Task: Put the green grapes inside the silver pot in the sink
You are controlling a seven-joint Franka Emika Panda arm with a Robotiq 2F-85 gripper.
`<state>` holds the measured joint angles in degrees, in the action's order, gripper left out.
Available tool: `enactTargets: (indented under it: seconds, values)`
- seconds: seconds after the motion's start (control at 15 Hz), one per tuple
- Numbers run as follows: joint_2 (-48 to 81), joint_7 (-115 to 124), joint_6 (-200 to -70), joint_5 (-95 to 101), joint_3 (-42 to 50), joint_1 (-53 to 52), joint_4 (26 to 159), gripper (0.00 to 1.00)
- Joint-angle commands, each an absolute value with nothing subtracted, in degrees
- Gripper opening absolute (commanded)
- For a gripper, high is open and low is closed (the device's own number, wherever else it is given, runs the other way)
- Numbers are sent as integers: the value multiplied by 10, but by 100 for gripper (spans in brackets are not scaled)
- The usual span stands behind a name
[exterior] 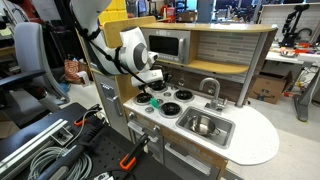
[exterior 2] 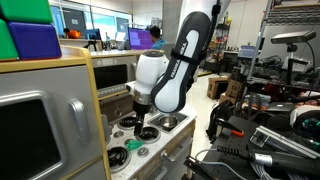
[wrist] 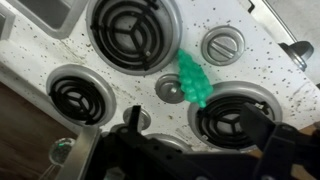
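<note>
The green grapes' thicker end (exterior: 154, 102) (wrist: 201, 93) is still below my open gripper, with one spread finger above it to either side, so I should move my gripper down onto it next, at the burner rim.
The green grapes (wrist: 193, 80) lie on the speckled white stovetop between the burners, partly over the rim of one burner (wrist: 232, 115). My gripper (wrist: 197, 125) is open and empty, its two dark fingers spread just short of the grapes. In an exterior view the gripper (exterior: 150, 86) hangs low over the stove, with the grapes (exterior: 156, 101) right under it. The silver pot (exterior: 203, 125) stands in the sink (exterior: 226, 136) beside the stove. The gripper also shows in an exterior view (exterior 2: 143, 122).
Several black coil burners (wrist: 133, 25) and grey knobs (wrist: 222, 45) cover the stovetop. A faucet (exterior: 210, 87) stands behind the sink, and a microwave (exterior: 165, 45) sits on the back shelf. The rounded white counter (exterior: 255, 140) ends past the sink.
</note>
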<state>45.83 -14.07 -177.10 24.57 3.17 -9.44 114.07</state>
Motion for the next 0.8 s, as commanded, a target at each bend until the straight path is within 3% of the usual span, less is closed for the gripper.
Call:
enactTargets:
  seconds: [0.0,0.27,0.33,0.73]
  values:
    - [516,-159,-1706,237,26,-116,1054,100]
    - [564,-157,-1631,241,31,-121,980,100]
    - [530,-147,-1661,243,25,-118,1032,100]
    - [546,-196,-1632,260,11,-106,1012,100]
